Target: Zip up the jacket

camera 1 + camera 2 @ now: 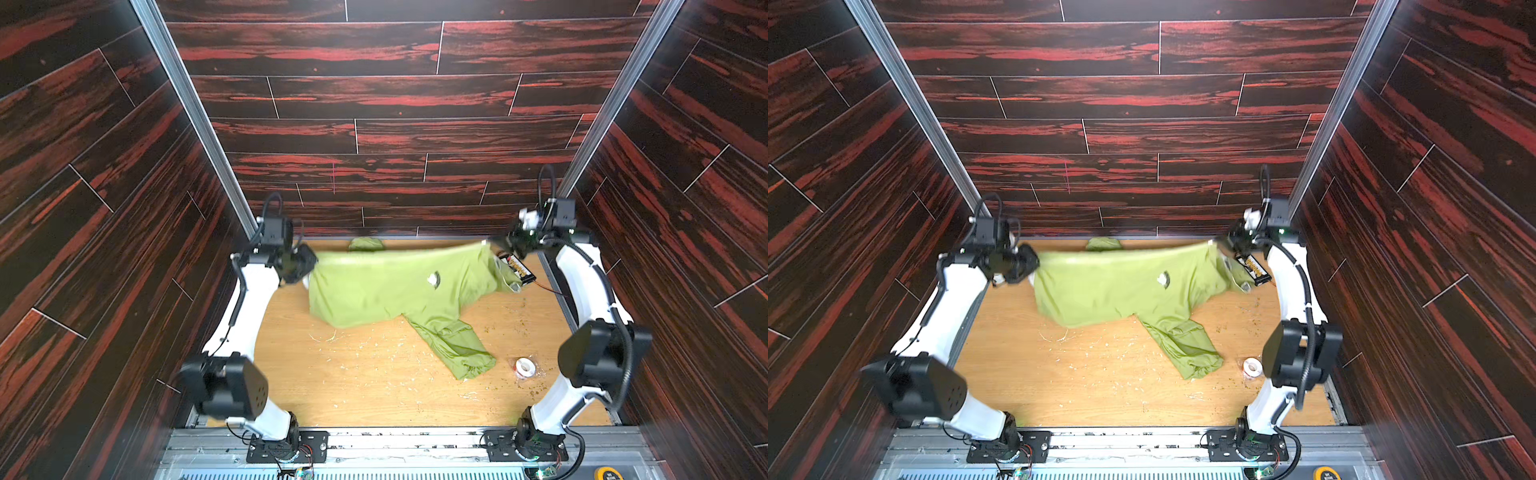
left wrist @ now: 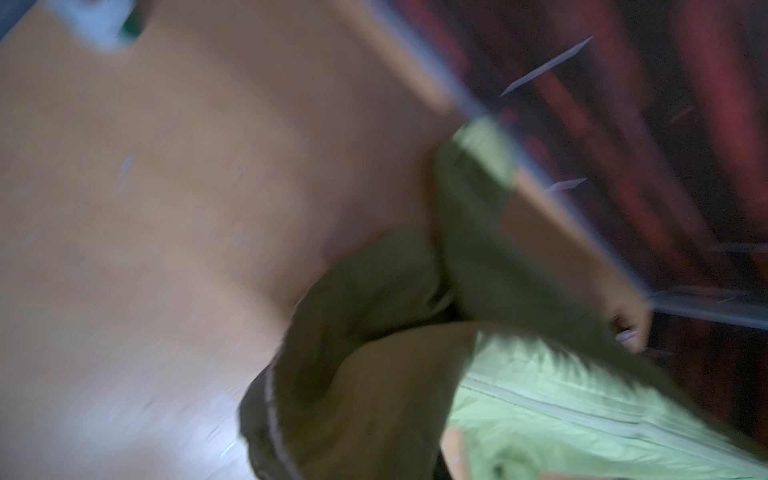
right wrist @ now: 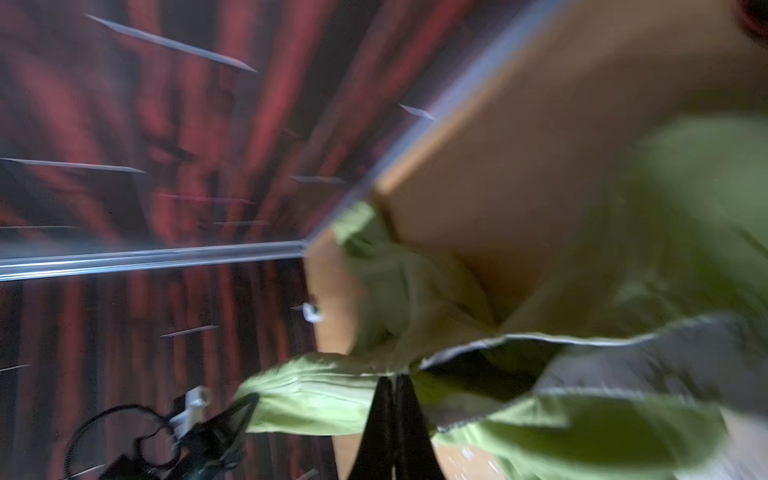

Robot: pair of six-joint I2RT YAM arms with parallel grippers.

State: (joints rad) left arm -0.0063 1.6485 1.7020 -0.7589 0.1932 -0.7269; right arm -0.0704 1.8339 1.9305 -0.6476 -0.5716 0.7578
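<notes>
The left gripper will next move back and down to the open tabletop beside the crumbs to let go of the jacket's end, because the cloth is hanging in midair.
In both top views the lime-green jacket (image 1: 386, 286) (image 1: 1113, 286) hangs stretched between my two grippers over the back of the wooden table (image 1: 374, 395). Its lower part and one sleeve (image 1: 453, 345) trail on the tabletop. A small white chest print (image 1: 433, 279) faces up. My left gripper (image 1: 309, 262) (image 1: 1034, 262) is shut on the jacket's left end. My right gripper (image 1: 492, 243) (image 1: 1219, 243) pinches the right end. The right wrist view shows black fingers (image 3: 409, 415) pressed together on a fabric edge (image 3: 316, 395). The blurred left wrist view shows the pale zipper (image 2: 540, 399); cloth hides the jaws there.
A black pack with a yellow label (image 1: 517, 268) lies under the right gripper. A roll of tape (image 1: 524, 367) sits at the right, near the sleeve's cuff. White scraps and crumbs (image 1: 353, 345) litter the tabletop. Dark wood-pattern walls close in on three sides.
</notes>
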